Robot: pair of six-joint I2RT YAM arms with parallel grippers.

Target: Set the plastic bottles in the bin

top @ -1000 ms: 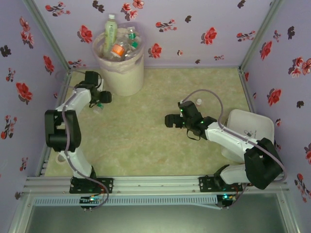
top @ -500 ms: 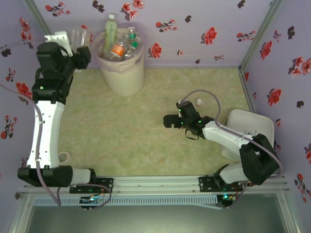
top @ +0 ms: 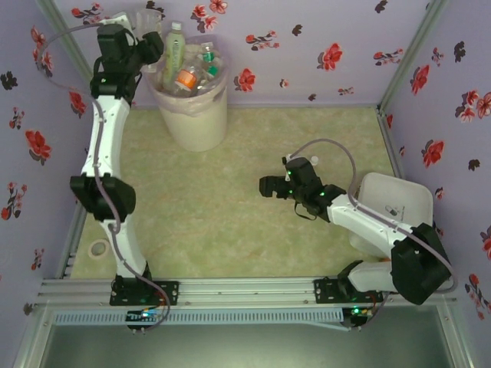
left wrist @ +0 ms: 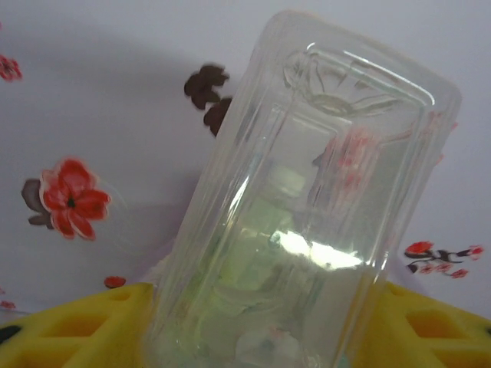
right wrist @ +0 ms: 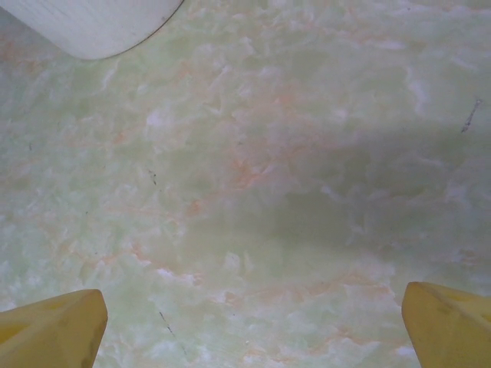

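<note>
My left gripper should move down over the bin's opening point(top: 164, 80) and let go of the clear plastic bottle there, because the bag-lined opening is just below its fingers.
The cream-white bin point(top: 193, 107), lined with a pinkish bag, stands at the back left with several plastic bottles point(top: 188, 67) piled in it; a white-capped green one point(top: 175, 44) sticks up. My left gripper point(top: 148, 40) is raised beside the bin's upper left rim, shut on a clear plastic bottle point(top: 142, 18). In the left wrist view that clear bottle point(left wrist: 307, 207) sits between the yellow fingers point(left wrist: 73, 330) of my left gripper point(left wrist: 261, 341). My right gripper point(top: 265, 187) hovers low over mid-floor, open, with nothing between its fingertips point(right wrist: 54, 330).
A white tub point(top: 393, 201) sits at the right beside the right arm. A small ring point(top: 98, 248) lies by the left wall. The bin's base point(right wrist: 100, 23) shows at the top left of the right wrist view, above marbled green floor point(right wrist: 253, 192).
The left arm has swung up from the floor beside the bin to its upper left rim, carrying the clear bottle. The right gripper has barely shifted.
</note>
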